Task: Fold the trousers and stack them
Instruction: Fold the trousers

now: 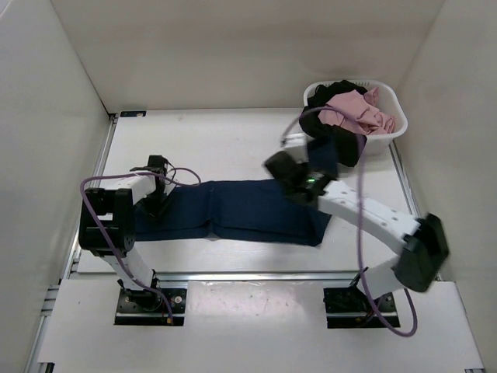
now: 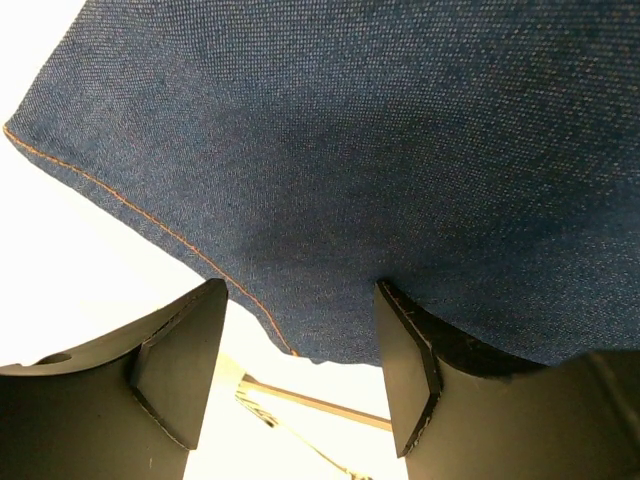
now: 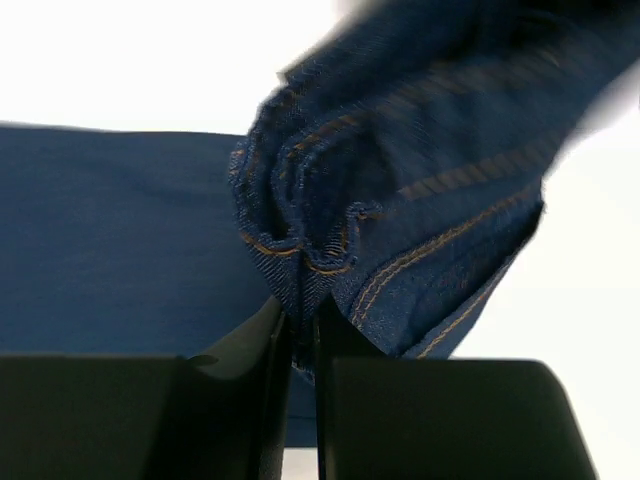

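Observation:
The flat trouser legs lie below the raised end of the trousers, to its left in the top view. I will lower my right gripper toward the legs next and let go of the raised end.
The trousers (image 1: 248, 211), dark navy denim with orange stitching, lie stretched across the middle of the table. Their right end is lifted off the surface. My right gripper (image 1: 307, 175) is shut on that raised end, and in the right wrist view a bunched seam of the trousers (image 3: 330, 230) is pinched between the closed fingers (image 3: 270, 340). My left gripper (image 1: 155, 203) hovers at the left end of the cloth, open. In the left wrist view its two fingers (image 2: 180, 360) stand wide apart over the hem of the trousers (image 2: 330, 180), with nothing between them.
A white laundry basket (image 1: 392, 132) stands at the back right, holding a pink garment (image 1: 353, 113) and a black garment (image 1: 342, 89) that hangs over its front rim. White walls enclose the table on three sides.

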### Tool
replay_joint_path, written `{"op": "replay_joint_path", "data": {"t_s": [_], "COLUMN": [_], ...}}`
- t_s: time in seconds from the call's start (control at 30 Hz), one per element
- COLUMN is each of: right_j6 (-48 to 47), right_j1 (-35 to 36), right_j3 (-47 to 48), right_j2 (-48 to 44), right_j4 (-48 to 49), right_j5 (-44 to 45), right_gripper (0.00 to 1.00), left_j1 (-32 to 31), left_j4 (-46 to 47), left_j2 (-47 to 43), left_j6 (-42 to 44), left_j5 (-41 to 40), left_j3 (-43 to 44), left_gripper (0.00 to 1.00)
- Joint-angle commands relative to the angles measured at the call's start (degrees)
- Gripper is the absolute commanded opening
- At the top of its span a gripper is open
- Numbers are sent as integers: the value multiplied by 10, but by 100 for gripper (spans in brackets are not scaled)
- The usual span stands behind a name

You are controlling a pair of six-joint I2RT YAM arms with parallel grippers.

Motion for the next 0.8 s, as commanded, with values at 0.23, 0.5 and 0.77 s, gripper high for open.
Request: {"op": "replay_joint_path", "data": {"t_s": [0.23, 0.5, 0.77], "right_j6": [128, 128, 38], "right_j1": [209, 209, 258], "right_j3": [252, 215, 178], "right_j2": [293, 344, 294], "right_j4": [-80, -1, 87], "right_j5": [90, -27, 23], "right_gripper": [0, 0, 0], "left_j1": [-5, 13, 61], "left_j4": [-16, -27, -27], "left_j2": [56, 113, 119], "left_j6": [-53, -69, -69], "left_j5": [-30, -104, -160], "left_j3": [36, 71, 88], "left_gripper": [72, 73, 83]}}
